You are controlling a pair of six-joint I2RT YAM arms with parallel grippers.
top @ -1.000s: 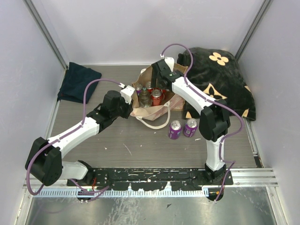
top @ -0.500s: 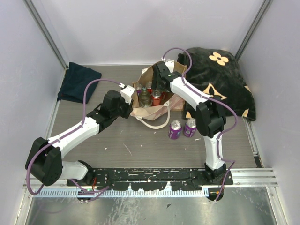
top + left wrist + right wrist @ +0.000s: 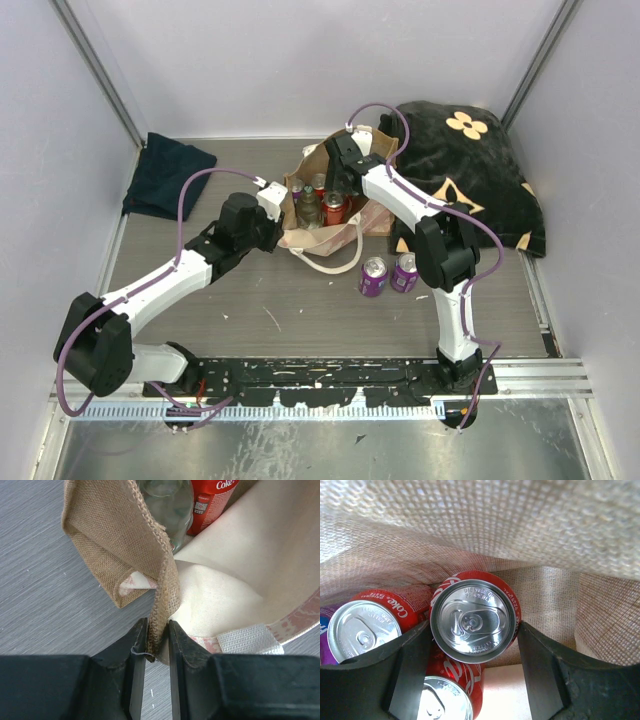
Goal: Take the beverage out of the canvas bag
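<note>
I will lift the Coke can with my right gripper next, move it back and lower it to let it go on the tabletop beside the purple cans, because that spot is empty.
The canvas bag (image 3: 304, 240) stands open at mid-table with several drinks inside. My left gripper (image 3: 283, 214) is shut on the bag's burlap rim (image 3: 159, 605) at its near-left corner. My right gripper (image 3: 340, 190) reaches down into the bag. Its fingers press both sides of an upright red Coke can (image 3: 472, 620), which also shows from above (image 3: 334, 207). Two more Coke cans (image 3: 365, 632) (image 3: 445, 700) stand beside it. The left wrist view shows a clear glass bottle (image 3: 165, 505) and a Coke can (image 3: 210, 500) inside the bag.
Two purple cans (image 3: 373, 277) (image 3: 406, 271) stand on the table in front of the bag's right side. A black blanket with tan flower marks (image 3: 470, 170) lies at the back right. A dark navy folded cloth (image 3: 168, 175) lies at the back left. The bag's cream handle (image 3: 335, 263) droops forward.
My right arm has pushed deeper and leftward into the bag, onto the red can. The left arm and the bag have not moved.
</note>
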